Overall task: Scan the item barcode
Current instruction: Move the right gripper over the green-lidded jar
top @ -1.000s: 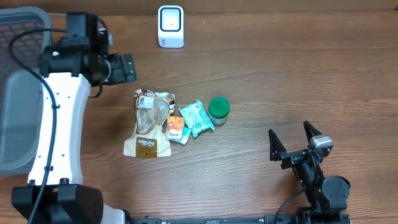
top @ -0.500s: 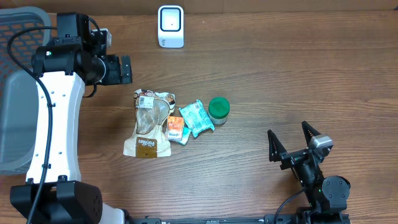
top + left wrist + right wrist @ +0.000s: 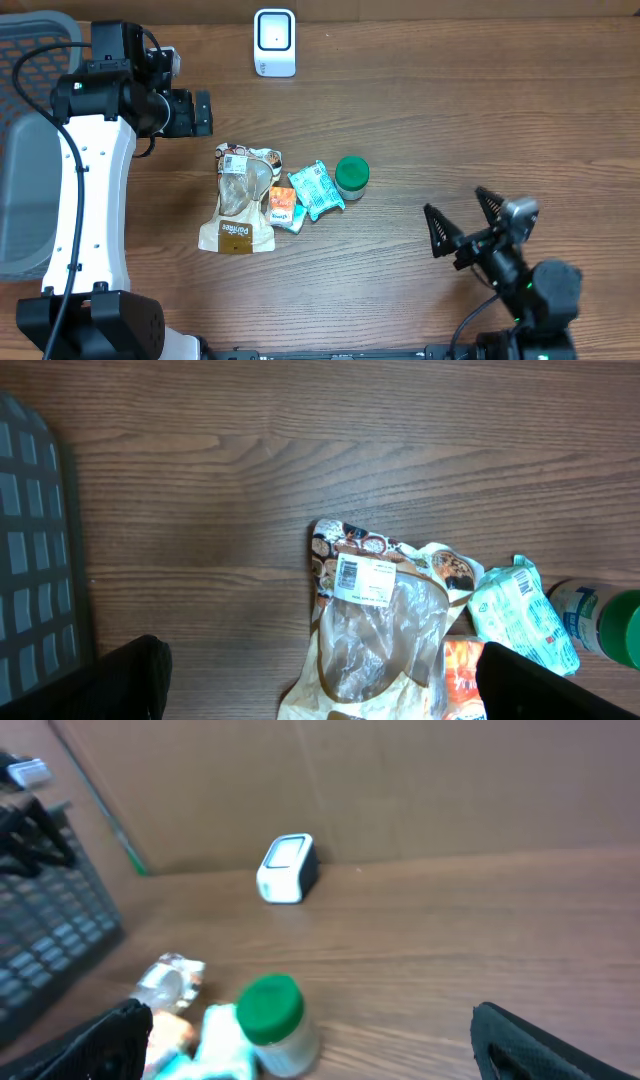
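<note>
I will next swing my right gripper over, tilt it down and lower it around the jar's green lid, which faces up, to the left of my right gripper in the overhead view.
A clear and brown snack bag lies in the middle of the table, its white barcode label facing up near the top. Beside it lie an orange packet, a teal packet and a green-lidded jar. The white scanner stands at the far edge. My left gripper hangs open, above and left of the bag, holding nothing. My right gripper is open near the front right, facing the jar and the scanner.
A grey mesh basket stands at the left edge, close to the left arm. Brown cardboard walls off the far side behind the scanner. Bare wooden tabletop stretches to the right of the items.
The left gripper has drifted a little left, then held still. The right gripper has swung slightly left and its wrist has turned. The items have not moved.
</note>
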### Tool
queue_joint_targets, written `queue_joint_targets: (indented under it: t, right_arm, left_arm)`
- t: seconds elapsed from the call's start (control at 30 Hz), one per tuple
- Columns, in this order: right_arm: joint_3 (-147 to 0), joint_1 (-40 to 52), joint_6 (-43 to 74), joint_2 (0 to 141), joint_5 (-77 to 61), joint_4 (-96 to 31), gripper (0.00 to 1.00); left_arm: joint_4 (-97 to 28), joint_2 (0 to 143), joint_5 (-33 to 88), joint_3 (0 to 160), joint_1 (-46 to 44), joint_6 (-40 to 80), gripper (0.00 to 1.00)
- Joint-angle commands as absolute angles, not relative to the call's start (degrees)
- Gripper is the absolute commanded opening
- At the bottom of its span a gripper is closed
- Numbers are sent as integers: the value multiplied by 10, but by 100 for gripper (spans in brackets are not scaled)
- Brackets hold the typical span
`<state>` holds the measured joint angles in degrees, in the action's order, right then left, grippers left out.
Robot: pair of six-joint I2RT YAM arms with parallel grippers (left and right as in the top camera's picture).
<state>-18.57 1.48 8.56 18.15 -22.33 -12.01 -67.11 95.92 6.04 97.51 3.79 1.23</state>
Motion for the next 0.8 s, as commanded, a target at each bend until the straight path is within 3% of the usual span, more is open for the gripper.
queue_joint_targets:
  t: [0.0, 0.3, 0.57, 0.77]
  right_arm:
    - [-287, 11, 90, 260, -255, -163, 100]
    - [-584, 22, 73, 514, -273, -398, 100]
    - [-777, 100, 25, 725, -253, -523, 100]
    - [-877, 176, 25, 861, -165, -613, 100]
  left_arm:
    - [-671, 963, 69, 986, 41, -1, 100]
    - [-671, 963, 69, 986, 41, -1, 100]
    - [-671, 963, 69, 986, 41, -1, 100]
    - [-671, 963, 69, 986, 41, -1, 100]
